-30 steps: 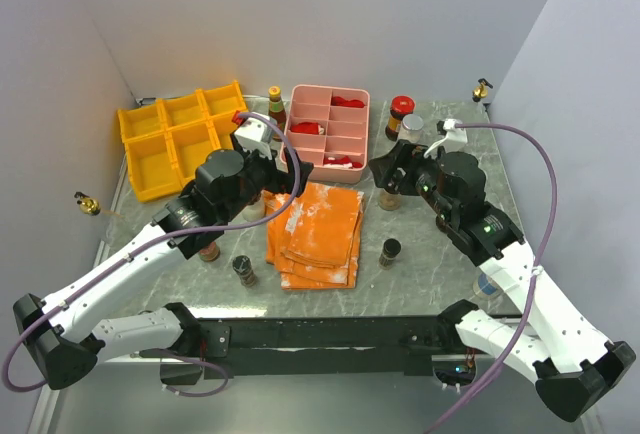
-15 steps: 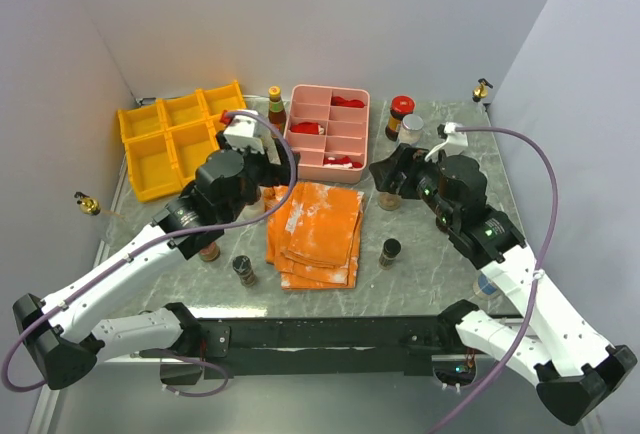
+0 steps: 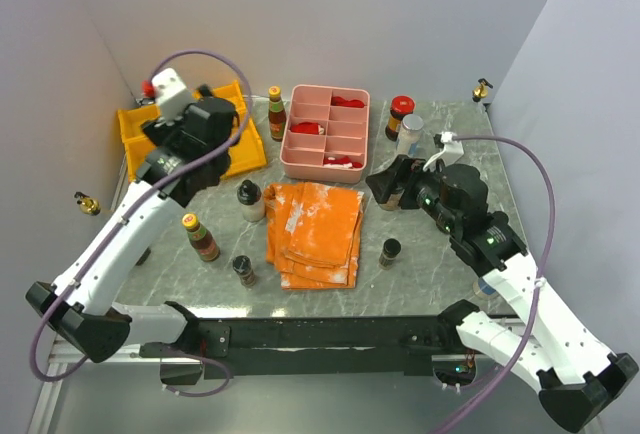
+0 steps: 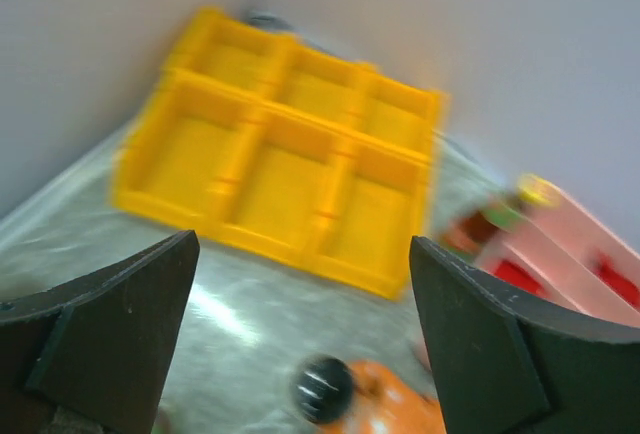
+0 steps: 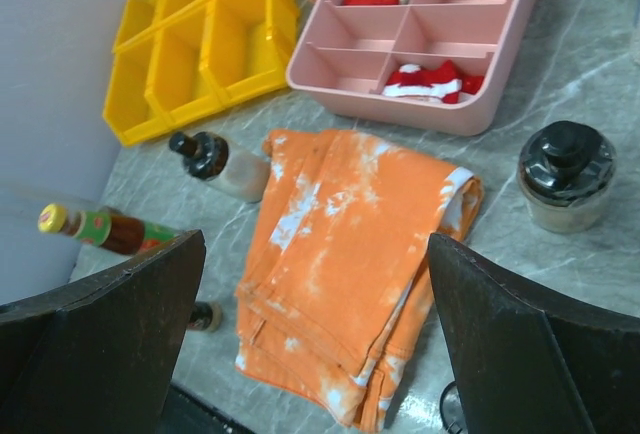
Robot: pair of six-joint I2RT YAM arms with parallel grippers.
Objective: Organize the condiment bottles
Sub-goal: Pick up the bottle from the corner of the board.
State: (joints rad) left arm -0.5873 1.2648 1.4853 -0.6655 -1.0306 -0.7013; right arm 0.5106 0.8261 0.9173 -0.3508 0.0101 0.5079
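Note:
Next I will move my left gripper back and down toward the side, onto the gold cap, as the cap stands below it, to its left in the top view.
The condiment bottles stand scattered over the table. A yellow-capped sauce bottle (image 3: 276, 114) is by the pink tray (image 3: 296, 159). A clear black-capped bottle (image 3: 249, 200), another yellow-capped bottle (image 3: 200, 238) and a small dark jar (image 3: 244, 270) stand left of the orange cloth (image 3: 318, 229). A dark jar (image 3: 390, 251) is to its right. Red-capped (image 3: 400, 114) and silver-capped (image 3: 410, 134) jars are at the back right. My left gripper (image 4: 302, 254) is open and empty, high by the yellow bin (image 4: 285, 159). My right gripper (image 5: 315, 284) is open above the cloth (image 5: 350, 244), with a black-lidded jar (image 5: 565, 176) off to its right.
The yellow divided bin (image 3: 140, 149) sits at the back left, partly under my left wrist (image 3: 195, 129). The pink tray (image 5: 440, 34) holds red pieces. A clear jar (image 3: 487, 284) shows beside my right forearm. Walls close in on the left, back and right.
My left arm has swung up and back to the left, from beside the cloth to over the yellow bin, uncovering the black-capped and yellow-capped bottles. My right gripper has shifted slightly nearer.

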